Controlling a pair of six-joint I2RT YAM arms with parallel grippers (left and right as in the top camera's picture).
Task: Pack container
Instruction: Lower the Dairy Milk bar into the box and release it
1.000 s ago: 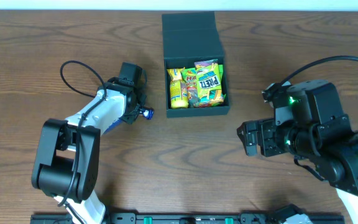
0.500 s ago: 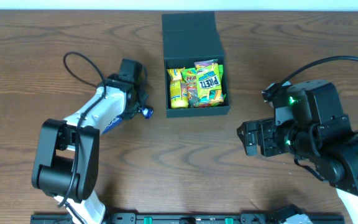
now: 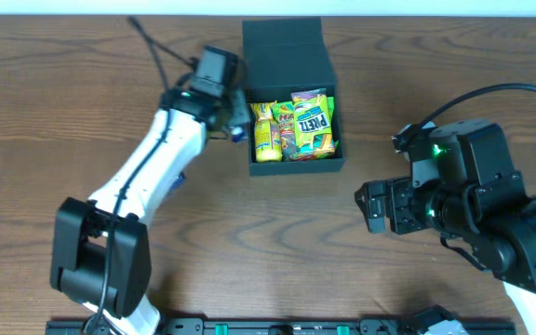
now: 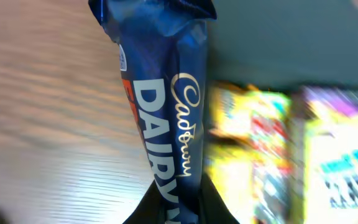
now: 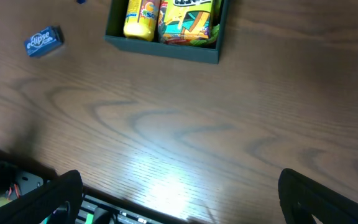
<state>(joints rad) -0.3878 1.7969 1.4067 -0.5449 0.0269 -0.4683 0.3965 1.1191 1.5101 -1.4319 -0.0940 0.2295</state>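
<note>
Next, my left gripper carries the bar across the container's side, then brings it down between the yellow bottle and Pretz [image 3: 287, 135] packet.
The container [image 3: 296, 166] is a matte black box at the back centre, with its flap lid [image 3: 282, 46] open to the rear. Several yellow snack packets [image 3: 310, 121] lie inside. My left gripper [image 3: 236, 127] is shut on a blue Cadbury Dairy Milk bar [image 4: 166, 112] and is at the box's left wall. In the left wrist view the bar fills the middle above the jaws [image 4: 179, 208], with the black container [image 4: 278, 43] and blurred packets to its right. My right gripper [image 3: 372, 207] is open and empty, right of and nearer than the box. Its fingers [image 5: 185, 196] frame bare table, with the container [image 5: 160, 50] far off.
A small blue Eclipse packet [image 5: 43, 41] lies on the wood left of the box and in front of it. In the overhead view it [image 3: 177, 179] is partly under my left arm. The table's front edge has a black rail [image 3: 268, 326].
My left gripper has moved up and to the right with the blue bar, from the table left of the box to the box's left wall. The right arm has not moved.
</note>
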